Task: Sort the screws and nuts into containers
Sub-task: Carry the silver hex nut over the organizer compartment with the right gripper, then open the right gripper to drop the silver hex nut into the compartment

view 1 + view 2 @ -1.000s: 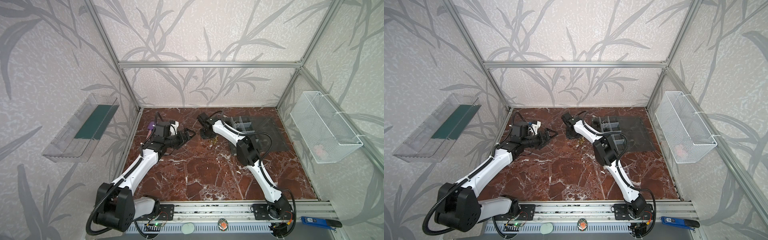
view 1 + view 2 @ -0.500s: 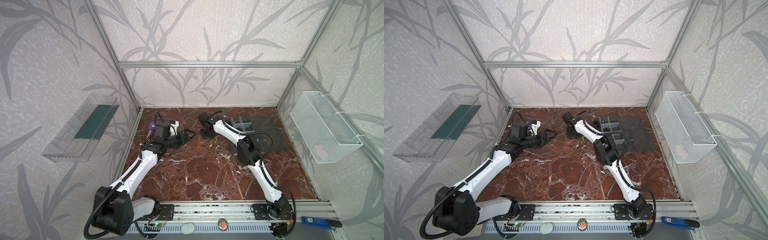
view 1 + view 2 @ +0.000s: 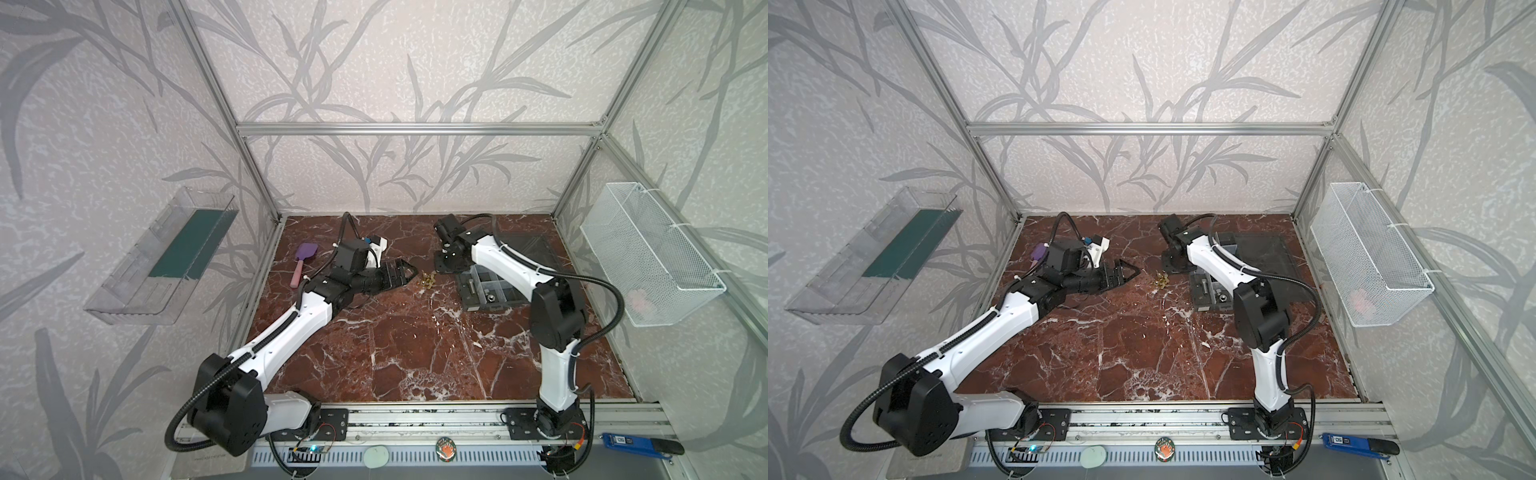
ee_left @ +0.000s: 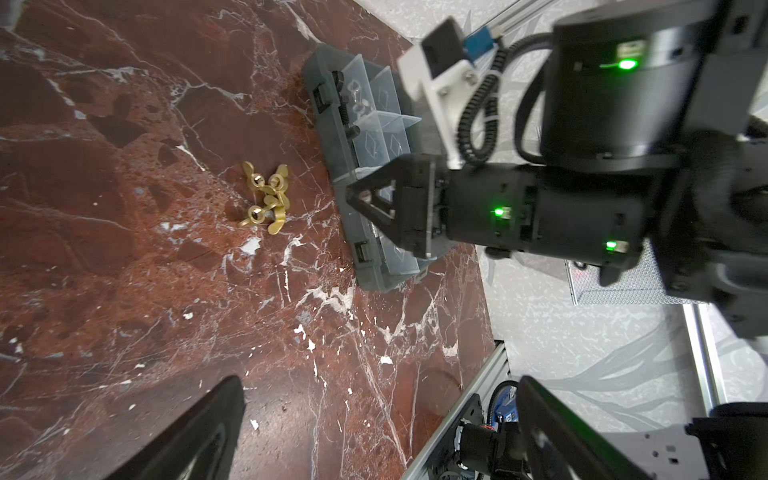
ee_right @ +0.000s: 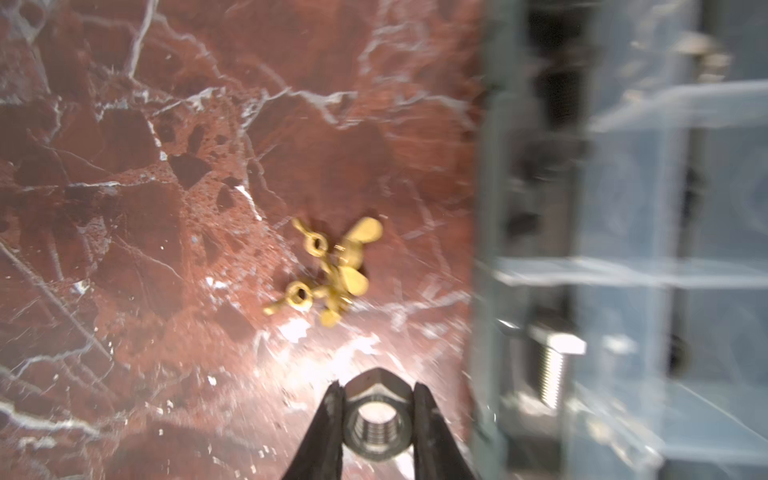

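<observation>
I next carry the nut in my right gripper back over the box's rim to release it, as the near container with another silver nut (image 3: pixel 491 296) lies back there.
My right gripper (image 5: pixel 377 399) is shut on a silver hex nut (image 5: pixel 376 419), held just above the marble floor beside the organizer box (image 5: pixel 490 208). A silver screw (image 5: pixel 550 365) lies in one of the box's containers. In both top views that gripper (image 3: pixel 446 266) (image 3: pixel 1173 264) hovers at the box's (image 3: pixel 467 305) (image 3: pixel 1200 307) back left corner. Several brass wing nuts (image 3: pixel 427 282) (image 3: pixel 1159 281) (image 4: pixel 266 199) (image 5: pixel 328 270) lie heaped on the floor left of the box. My left gripper (image 3: pixel 409 272) (image 3: pixel 1131 272) (image 4: pixel 374 436) is open and empty, pointing at the heap.
The box's clear lid (image 3: pixel 528 253) lies open to the right of it. A purple spatula (image 3: pixel 303 259) lies at the back left. On the right wall hangs a white wire basket (image 3: pixel 648 253), and on the left wall a clear shelf (image 3: pixel 166 253).
Both grippers have shifted to the right: the left one closer to the brass heap, the right one with its nut closer to the box.
</observation>
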